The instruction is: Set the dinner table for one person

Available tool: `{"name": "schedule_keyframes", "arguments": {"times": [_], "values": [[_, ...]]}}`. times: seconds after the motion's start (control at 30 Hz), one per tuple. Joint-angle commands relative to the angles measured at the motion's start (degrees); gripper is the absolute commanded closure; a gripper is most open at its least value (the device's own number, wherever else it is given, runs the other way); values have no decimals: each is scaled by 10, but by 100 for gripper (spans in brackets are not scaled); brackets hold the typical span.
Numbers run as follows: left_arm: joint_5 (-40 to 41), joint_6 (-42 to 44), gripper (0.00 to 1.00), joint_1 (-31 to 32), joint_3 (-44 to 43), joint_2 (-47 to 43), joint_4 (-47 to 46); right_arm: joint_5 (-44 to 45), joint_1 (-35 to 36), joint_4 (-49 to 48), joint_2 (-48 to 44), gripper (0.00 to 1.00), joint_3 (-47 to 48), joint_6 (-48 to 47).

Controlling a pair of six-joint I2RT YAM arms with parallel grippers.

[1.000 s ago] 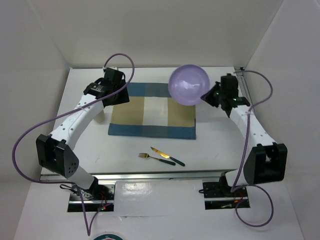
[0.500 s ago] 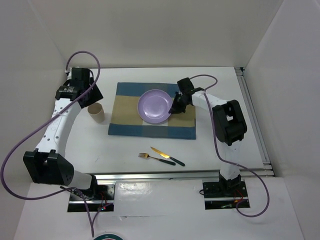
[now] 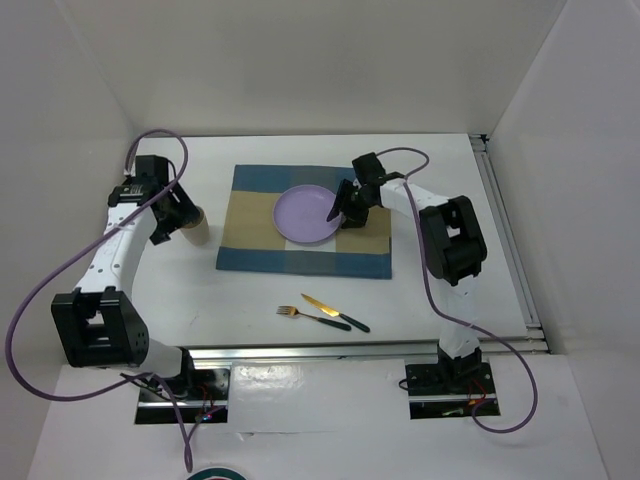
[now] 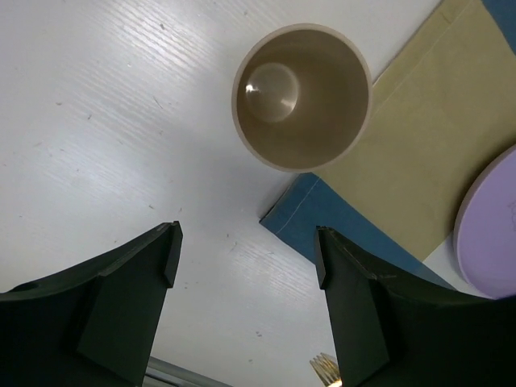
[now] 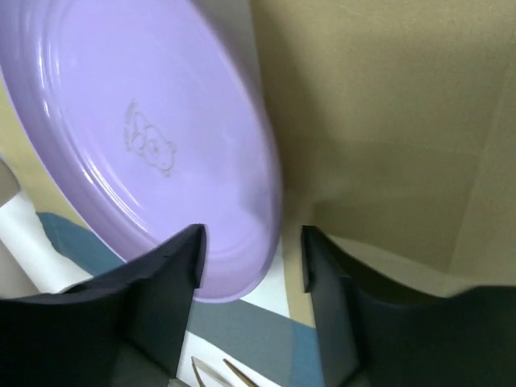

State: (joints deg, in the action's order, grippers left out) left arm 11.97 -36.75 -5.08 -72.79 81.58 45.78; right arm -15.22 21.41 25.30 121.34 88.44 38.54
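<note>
The cup's rim is beyond my open, empty fingers, so my left gripper will go down toward the cup next and straddle the rim's side away from the placemat.
On the white dinner table lies a blue-and-tan checked placemat with a purple plate flat on it. My right gripper is open at the plate's right rim. In the right wrist view the plate's edge sits loose between the spread fingers of that gripper. A tan cup stands upright just left of the mat. My left gripper hovers open just short of the cup, with nothing between its fingers. From above, this gripper hides much of the cup's mouth.
A gold fork and a gold knife, both dark-handled, lie side by side on the table in front of the placemat. A metal rail runs along the table's right edge. White walls close in the back and sides.
The right gripper brought the plate down from the air onto the placemat and has opened off its rim. The left arm swung left from the mat to the cup, opening wider.
</note>
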Motion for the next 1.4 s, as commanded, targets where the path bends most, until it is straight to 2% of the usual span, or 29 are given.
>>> {"name": "schedule_keyframes", "arguments": {"times": [0.0,0.07,0.17,0.33,0.47,0.77,1.07,1.13,1.23,1.27,1.37], "values": [[-25,-18,16,-3,8,17,-29,-9,4,-8,-18,37,32,-12],[-25,-24,16,-3,8,32,-29,5,4,-2,-48,32,18,-12],[-18,-50,19,-3,13,43,-46,22,-2,-2,-100,29,-6,-18],[-2,-75,23,-19,44,48,-75,35,-8,4,-174,29,-54,-29],[-21,-75,24,-33,63,43,-99,41,-14,9,-222,29,-85,-35],[-56,-80,23,-57,84,6,-135,47,-14,26,-252,29,-121,-40],[-81,-90,24,-70,77,43,-148,52,-14,32,-262,29,-138,-45],[-81,-90,27,-70,70,56,-148,52,-14,37,-262,29,-138,-45],[-86,-96,38,-70,70,68,-155,52,-14,37,-268,29,-138,-45],[-86,-96,45,-70,70,68,-155,57,-14,42,-268,29,-132,-45],[-86,-96,54,-70,70,68,-162,63,-14,48,-273,29,-127,-51]]}}
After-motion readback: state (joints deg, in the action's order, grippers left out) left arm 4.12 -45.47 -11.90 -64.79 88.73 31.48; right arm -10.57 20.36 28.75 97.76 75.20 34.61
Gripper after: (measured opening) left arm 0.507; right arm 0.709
